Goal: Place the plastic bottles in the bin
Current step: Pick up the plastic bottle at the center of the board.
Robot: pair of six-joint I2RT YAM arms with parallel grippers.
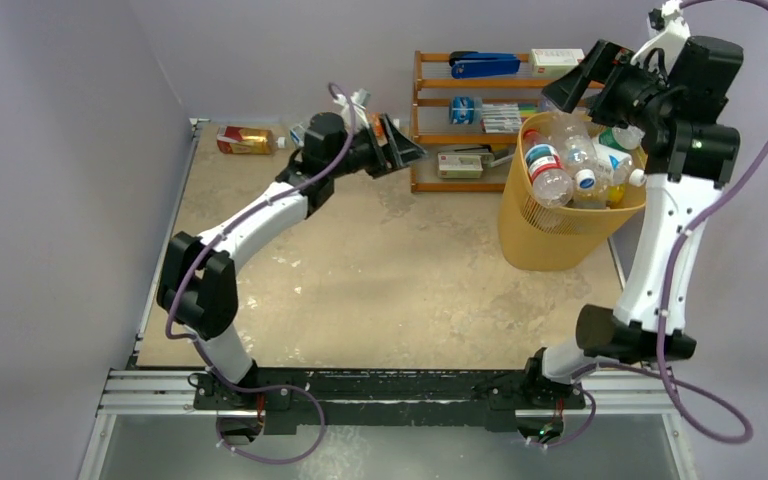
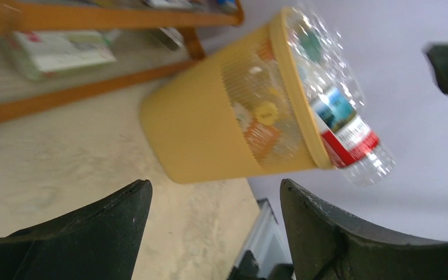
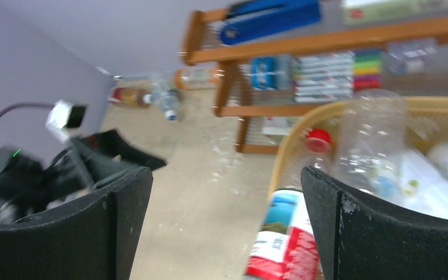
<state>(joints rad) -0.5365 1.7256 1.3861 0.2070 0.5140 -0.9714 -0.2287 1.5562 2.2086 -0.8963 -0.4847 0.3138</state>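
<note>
My left gripper swings to its left in the top view next, toward the clear bottle (image 1: 295, 133) below, and down onto the bottle's capped neck, which juts free.
The yellow-orange bin (image 1: 550, 235) stands at the right of the table, piled with several plastic bottles (image 1: 560, 165). A red-labelled bottle (image 2: 344, 131) pokes over its rim; it also shows in the right wrist view (image 3: 283, 239). My right gripper (image 1: 580, 85) is open and empty, high above the bin's far edge. My left gripper (image 1: 405, 150) is open and empty, raised near the shelf rack and facing the bin (image 2: 210, 134). An amber bottle (image 1: 243, 140) and a clear bottle (image 1: 295, 133) lie at the far left of the table.
A brown wooden shelf rack (image 1: 460, 120) stands at the back, left of the bin, holding a blue stapler (image 1: 485, 65), small boxes and pens. Purple walls close in the left, back and right. The tabletop (image 1: 390, 270) is beige.
</note>
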